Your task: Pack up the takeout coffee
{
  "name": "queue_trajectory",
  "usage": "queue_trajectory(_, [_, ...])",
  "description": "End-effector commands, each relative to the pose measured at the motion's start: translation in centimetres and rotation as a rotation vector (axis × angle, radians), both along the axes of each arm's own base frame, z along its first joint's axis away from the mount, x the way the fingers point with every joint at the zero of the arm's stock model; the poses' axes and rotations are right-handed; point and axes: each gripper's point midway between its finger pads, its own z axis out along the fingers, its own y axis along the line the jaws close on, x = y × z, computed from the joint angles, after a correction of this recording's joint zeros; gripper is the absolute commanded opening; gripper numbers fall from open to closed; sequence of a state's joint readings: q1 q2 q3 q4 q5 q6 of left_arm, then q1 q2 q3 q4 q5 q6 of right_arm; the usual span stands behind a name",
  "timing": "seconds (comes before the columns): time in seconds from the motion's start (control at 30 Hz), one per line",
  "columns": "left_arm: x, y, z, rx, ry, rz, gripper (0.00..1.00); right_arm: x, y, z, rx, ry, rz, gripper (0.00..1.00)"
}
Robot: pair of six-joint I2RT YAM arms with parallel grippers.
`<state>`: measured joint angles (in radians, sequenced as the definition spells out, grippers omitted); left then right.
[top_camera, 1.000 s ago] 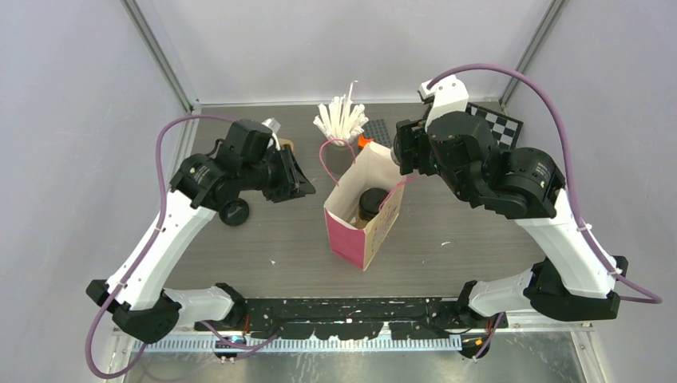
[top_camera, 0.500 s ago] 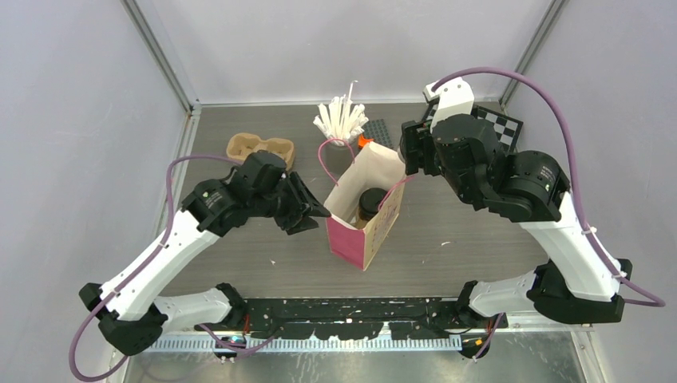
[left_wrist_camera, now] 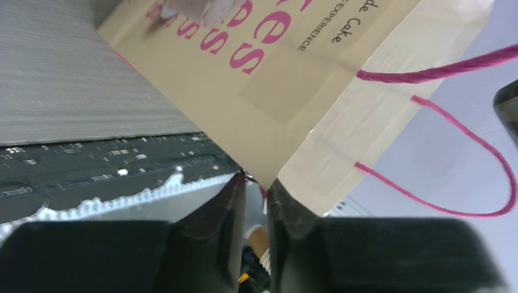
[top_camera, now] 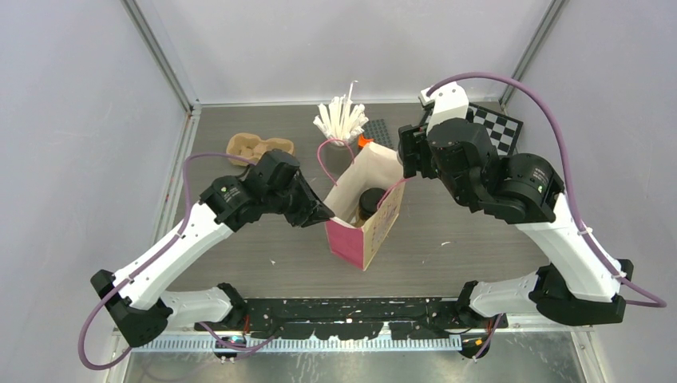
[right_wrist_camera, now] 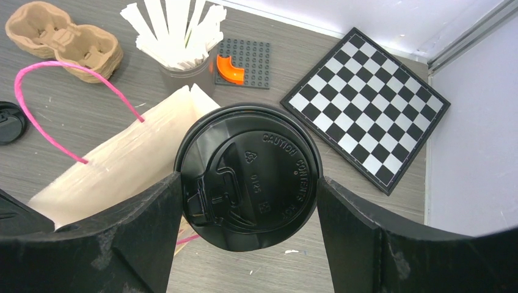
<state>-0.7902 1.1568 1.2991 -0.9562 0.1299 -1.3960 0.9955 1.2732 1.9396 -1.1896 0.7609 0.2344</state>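
Observation:
A cord handle hangs across the bag's opening, so my right gripper next needs to move away from the bag and down onto bare table near the checkerboard.
A tan paper bag [top_camera: 363, 235] with a pink side and pink cord handles stands open at mid-table. One takeout coffee [top_camera: 370, 201], dark with a black lid, stands inside it. My left gripper [top_camera: 321, 214] is at the bag's left rim corner. In the left wrist view its fingers [left_wrist_camera: 225, 210] are pinched nearly together on that corner of the bag [left_wrist_camera: 287, 104]. My right gripper [right_wrist_camera: 247, 204] is shut on the second takeout coffee [right_wrist_camera: 247, 174], held above the bag's [right_wrist_camera: 122, 162] far right edge. That cup is hidden under the arm in the top view.
A tan pulp tray [top_camera: 259, 147] lies at the back left. A grey cup of white sticks [top_camera: 342, 124] stands just behind the bag. A checkerboard [top_camera: 495, 126] and a grey stud plate [right_wrist_camera: 247, 61] lie at the back right. A loose black lid [right_wrist_camera: 9, 122] lies left of the bag.
My left arm swung right from beside the tray to the bag's left rim, and its jaws closed on the corner. The right arm kept holding its cup almost still.

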Motion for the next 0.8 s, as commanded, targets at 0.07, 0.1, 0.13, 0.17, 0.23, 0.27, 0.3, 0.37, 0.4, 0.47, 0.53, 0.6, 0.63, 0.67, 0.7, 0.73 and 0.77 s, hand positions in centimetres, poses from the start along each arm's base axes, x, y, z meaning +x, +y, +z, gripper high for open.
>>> queue_trajectory(0.07, [2.1, 1.9, 1.5, 0.088, -0.184, -0.049, 0.04, -0.3, -0.8, 0.7, 0.044, -0.015, -0.036, 0.76])
queue_trajectory(0.1, [2.5, 2.3, 1.8, 0.086, -0.200, -0.064, 0.00, -0.3, -1.0, 0.5, 0.037, -0.008, -0.045, 0.76])
queue_trajectory(0.13, [2.6, 2.8, 2.0, 0.089, -0.200, -0.081, 0.00, -0.3, -1.2, 0.3, 0.027, 0.001, -0.053, 0.76])
queue_trajectory(0.17, [2.7, 3.5, 2.1, 0.106, -0.201, -0.100, 0.00, -0.3, -1.5, 0.1, 0.025, 0.007, -0.067, 0.76])
queue_trajectory(0.23, [2.7, 4.9, 2.2, 0.157, -0.201, -0.141, 0.00, -0.2, -2.2, -0.5, 0.018, 0.026, -0.100, 0.76])
queue_trajectory(0.27, [2.6, 5.4, 2.5, 0.174, -0.211, -0.167, 0.00, -0.1, -2.7, -0.7, 0.016, 0.037, -0.124, 0.76])
queue_trajectory(0.3, [2.4, 5.9, 2.6, 0.194, -0.212, -0.188, 0.00, 0.0, -3.2, -0.9, 0.013, 0.047, -0.147, 0.76])
queue_trajectory(0.37, [2.1, 6.8, 2.9, 0.212, -0.209, -0.226, 0.00, 0.2, -4.1, -0.9, 0.014, 0.056, -0.183, 0.76])
queue_trajectory(0.4, [1.8, 7.1, 3.0, 0.206, -0.204, -0.248, 0.00, 0.4, -4.4, -0.9, 0.013, 0.061, -0.191, 0.76])
queue_trajectory(0.47, [1.2, 7.5, 3.0, 0.190, -0.196, -0.295, 0.00, 0.6, -4.9, -1.2, 0.018, 0.075, -0.203, 0.76])
queue_trajectory(0.53, [0.6, 7.7, 3.0, 0.162, -0.181, -0.338, 0.00, 0.8, -5.1, -1.9, 0.019, 0.102, -0.213, 0.76])
queue_trajectory(0.6, [0.1, 7.9, 3.3, 0.126, -0.168, -0.369, 0.00, 1.1, -5.2, -3.6, 0.014, 0.151, -0.227, 0.76])
queue_trajectory(0.63, [-0.1, 8.0, 3.4, 0.107, -0.162, -0.380, 0.00, 1.3, -5.2, -4.7, 0.007, 0.177, -0.233, 0.76])
queue_trajectory(0.67, [-0.2, 8.1, 3.7, 0.087, -0.161, -0.390, 0.00, 1.4, -5.2, -6.0, -0.001, 0.207, -0.240, 0.76])
queue_trajectory(0.7, [-0.3, 8.3, 3.9, 0.072, -0.157, -0.397, 0.00, 1.5, -5.2, -7.2, -0.004, 0.231, -0.246, 0.76])
queue_trajectory(0.73, [-0.6, 8.4, 4.1, 0.060, -0.151, -0.408, 0.00, 1.5, -5.1, -8.1, 0.005, 0.243, -0.246, 0.76])
queue_trajectory(0.77, [-0.8, 8.5, 4.3, 0.054, -0.155, -0.423, 0.00, 1.6, -4.8, -9.1, 0.020, 0.252, -0.241, 0.76])
